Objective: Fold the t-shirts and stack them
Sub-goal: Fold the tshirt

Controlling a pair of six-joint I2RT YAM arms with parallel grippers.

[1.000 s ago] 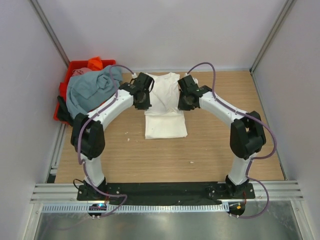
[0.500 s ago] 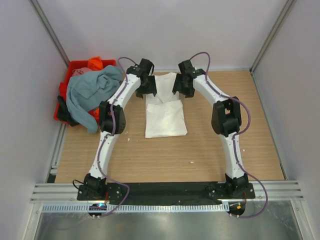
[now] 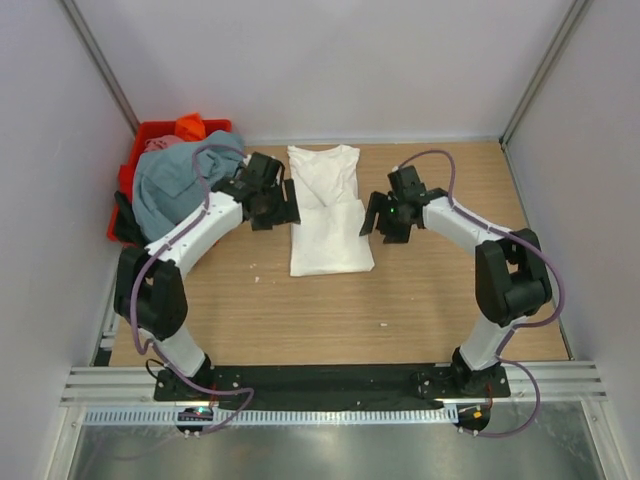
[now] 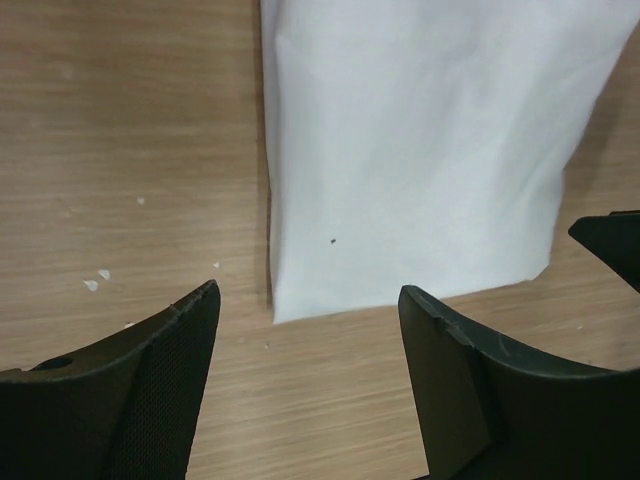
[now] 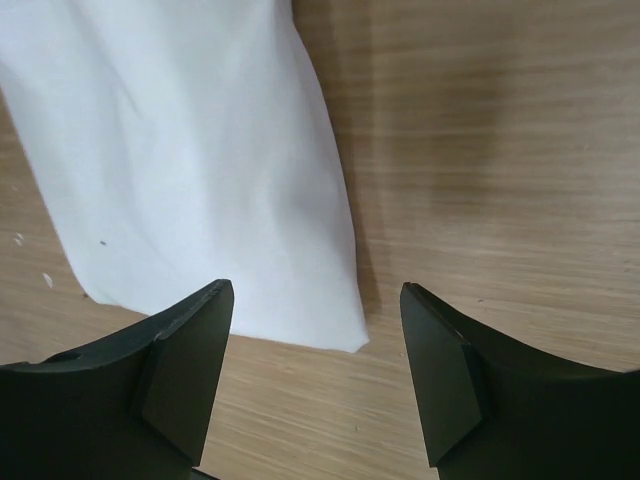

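Note:
The t-shirt's flat near corner (image 3: 369,267) (image 5: 351,338) is below my right gripper and back toward the base. I need to move the gripper's open fingers back and down around it next.
A white t-shirt (image 3: 325,215) lies flat on the wooden table as a long narrow strip with its sides folded in. My left gripper (image 3: 278,208) hovers open just off its left edge, nothing between its fingers (image 4: 175,370). In the left wrist view the t-shirt's near left corner (image 4: 400,150) lies ahead of my left gripper (image 4: 308,290). My right gripper (image 3: 380,218) stands open off the t-shirt's right edge. In the right wrist view the cloth's near right corner (image 5: 190,160) shows ahead of the open right gripper (image 5: 315,287). More t-shirts sit in a heap at the back left, a grey-blue one (image 3: 175,185) on top.
A red crate (image 3: 150,132) at the back left corner holds the heap, with orange (image 3: 190,127), pink (image 3: 165,144) and dark (image 3: 125,220) cloth showing. White walls with metal rails close in the table on three sides. Small white crumbs (image 4: 98,280) dot the wood.
Both grippers went from shut to open, letting go of the white t-shirt. They moved a little towards its far end, then drew back and apart to either side of it.

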